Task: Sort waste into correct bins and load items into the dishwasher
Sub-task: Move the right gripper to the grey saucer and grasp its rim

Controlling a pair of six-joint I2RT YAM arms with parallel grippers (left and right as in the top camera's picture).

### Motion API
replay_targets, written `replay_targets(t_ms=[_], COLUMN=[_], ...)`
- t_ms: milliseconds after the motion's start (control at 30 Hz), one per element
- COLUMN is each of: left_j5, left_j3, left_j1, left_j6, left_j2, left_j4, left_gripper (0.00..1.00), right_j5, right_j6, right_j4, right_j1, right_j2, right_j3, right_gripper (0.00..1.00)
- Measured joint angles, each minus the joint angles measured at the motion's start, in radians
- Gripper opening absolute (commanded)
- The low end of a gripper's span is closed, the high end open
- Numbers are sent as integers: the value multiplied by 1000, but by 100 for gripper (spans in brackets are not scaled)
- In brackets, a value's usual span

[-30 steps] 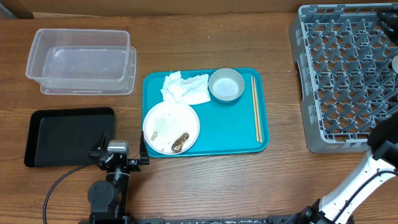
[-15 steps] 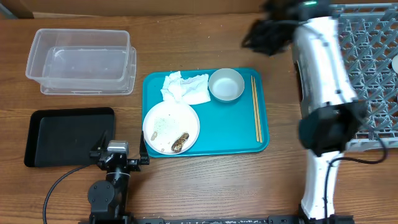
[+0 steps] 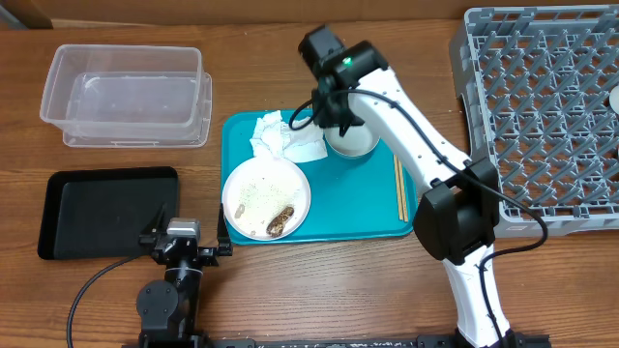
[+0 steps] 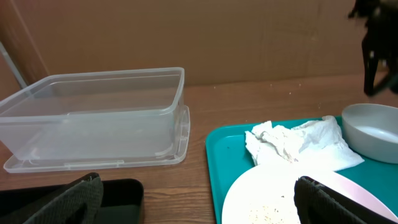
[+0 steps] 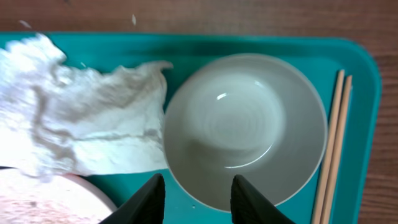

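Note:
My right gripper is open, and the small white bowl's near rim [image 3: 337, 152], on the bowl's side toward the plate [image 3: 266, 188], shows between its fingers. I will lower my right gripper to that rim next.
On the teal tray [image 3: 358, 198] lie a crumpled white napkin [image 3: 285, 140], a small white bowl [image 3: 360, 145], a plate [image 3: 266, 188] with rice grains and a brown lump [image 3: 282, 220], and chopsticks [image 3: 399, 184]. My right gripper [image 3: 325, 120] hovers over the bowl's left side. In the right wrist view it [image 5: 198, 200] is open, its fingers astride the near rim of the bowl [image 5: 245, 127], beside the napkin [image 5: 81, 124]. Nothing is held. My left gripper [image 3: 189, 235] rests open at the table's front, between the black tray [image 3: 106, 208] and the plate [image 4: 273, 199].
The clear tub [image 3: 126, 135] stands at the back left, behind the black tray. The grey dish rack [image 3: 542, 106] fills the back right, with something white [image 3: 615, 97] at its right edge. The right arm [image 3: 426, 145] stretches across the teal tray's right half.
The right arm has swung from the front right, past the rack, to above the bowl on the teal tray. The left arm and the objects have not moved.

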Motion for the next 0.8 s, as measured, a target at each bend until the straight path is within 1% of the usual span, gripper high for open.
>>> replay_targets(t_ms=[133,300,400,467,500,533,600,700,800], left_j5=[0,0,0,0,0,0,0,0,0], left_j3=[0,0,0,0,0,0,0,0,0], left_j1=[0,0,0,0,0,0,0,0,0], left_j6=[0,0,0,0,0,0,0,0,0], left_j2=[0,0,0,0,0,0,0,0,0], left_j4=[0,0,0,0,0,0,0,0,0], left_gripper=[100,100,100,100,100,100,100,100,100], right_j5=[7,0,-5,-6,-6,-5,-5,8,26], right_j6=[3,-11,-18,-22,-23,-28,-26,-28,-28], right_j4=[19,108,125,125,129,133,130,87,4], right_j1=[26,50,54,53,53,53,53,52,51], right_j2=[4,5,6,8,8,8,8,8,10], right_j3=[-83,-204,-267,-283,-284,-284,-284,-272,-204], right_gripper=[37,37,35,21,16,13,4,4,4])
